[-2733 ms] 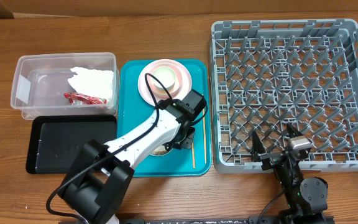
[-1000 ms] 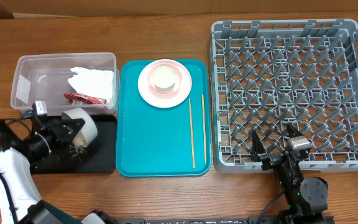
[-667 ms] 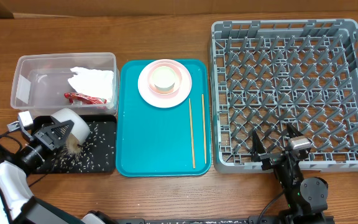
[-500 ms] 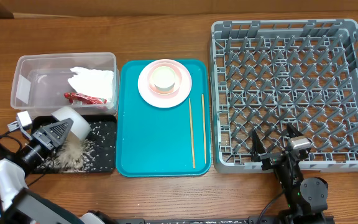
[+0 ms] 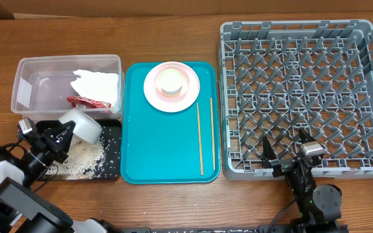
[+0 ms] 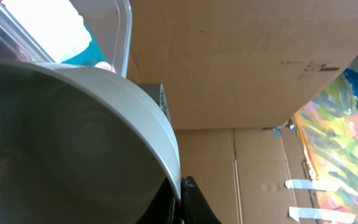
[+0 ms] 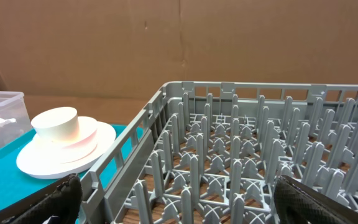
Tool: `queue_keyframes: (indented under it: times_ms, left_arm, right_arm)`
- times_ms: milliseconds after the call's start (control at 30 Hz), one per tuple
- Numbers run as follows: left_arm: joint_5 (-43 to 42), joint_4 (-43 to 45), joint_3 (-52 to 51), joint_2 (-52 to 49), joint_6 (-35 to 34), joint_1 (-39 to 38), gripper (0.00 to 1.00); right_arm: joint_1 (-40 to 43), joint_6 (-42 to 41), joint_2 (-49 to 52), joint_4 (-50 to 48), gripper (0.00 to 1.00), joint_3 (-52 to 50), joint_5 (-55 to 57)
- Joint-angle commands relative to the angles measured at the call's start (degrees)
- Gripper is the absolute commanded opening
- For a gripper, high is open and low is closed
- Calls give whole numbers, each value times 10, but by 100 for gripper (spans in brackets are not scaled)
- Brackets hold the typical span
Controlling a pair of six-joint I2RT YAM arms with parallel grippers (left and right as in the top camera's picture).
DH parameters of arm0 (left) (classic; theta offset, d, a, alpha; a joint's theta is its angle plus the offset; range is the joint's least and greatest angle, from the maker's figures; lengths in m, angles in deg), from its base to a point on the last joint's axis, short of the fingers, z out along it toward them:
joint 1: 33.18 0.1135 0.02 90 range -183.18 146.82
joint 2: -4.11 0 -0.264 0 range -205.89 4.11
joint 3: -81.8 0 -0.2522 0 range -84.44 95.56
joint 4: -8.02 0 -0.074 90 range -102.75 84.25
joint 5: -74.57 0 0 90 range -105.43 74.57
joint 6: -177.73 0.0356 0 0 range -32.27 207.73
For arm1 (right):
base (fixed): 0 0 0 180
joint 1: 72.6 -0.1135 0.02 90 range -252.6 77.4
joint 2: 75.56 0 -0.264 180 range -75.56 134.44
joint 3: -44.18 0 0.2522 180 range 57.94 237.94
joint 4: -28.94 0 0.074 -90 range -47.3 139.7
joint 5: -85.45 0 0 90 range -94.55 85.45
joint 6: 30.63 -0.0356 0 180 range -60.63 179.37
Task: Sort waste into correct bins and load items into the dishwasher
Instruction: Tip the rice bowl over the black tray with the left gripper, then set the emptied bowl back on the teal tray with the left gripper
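Observation:
The spot on the teal tray beside the chopsticks is bare, so my left gripper should turn the bowl upright, swing across and down onto it, and release the bowl.
My left gripper [image 5: 60, 136] is shut on the rim of the grey-white bowl [image 5: 83, 127], which is tipped on its side over the black tray [image 5: 112, 169]. Whitish rice grains [image 5: 83, 162] lie scattered on that tray. In the left wrist view the bowl [image 6: 73, 137] fills the left half, its rim pinched in my left gripper [image 6: 180, 186]. The clear tub [image 5: 31, 90] holds the white napkin [image 5: 96, 84] and the red wrapper [image 5: 86, 101]. My right gripper [image 5: 285, 152] stands open at the front edge of the grey dish rack [image 5: 306, 90], holding nothing.
A teal tray [image 5: 160, 149] carries the pink plate [image 5: 171, 98] with a pink bowl and white cup [image 5: 171, 81] stacked on it. Two chopsticks [image 5: 199, 138] lie along its right side. The right wrist view shows the rack's pegs [image 7: 241, 155] and the plate [image 7: 67, 155].
The tipped bowl has poured rice onto the black tray, and the pile has grown. The bowl has been lifted and carried left from the teal tray. The right arm has stayed still.

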Motion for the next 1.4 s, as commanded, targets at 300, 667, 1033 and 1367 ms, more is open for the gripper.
queue_keyframes:
  times_ms: [300, 667, 1033, 1367]
  left_arm:
    - [-25, -6, 1, 5, -34, 2, 4]
    - [-6, -18, 25, 36, -60, -31, 4]
    - [259, -19, 125, 147, -179, -282, 4]
    - [651, -37, 131, 172, -225, -594, 4]
  right_arm:
    - [4, 0, -6, -3, 100, -6, 1]
    - [4, 0, -6, -4, 100, -6, 1]
    - [4, 0, -6, -3, 100, -6, 3]
    - [4, 0, -6, -3, 100, -6, 3]
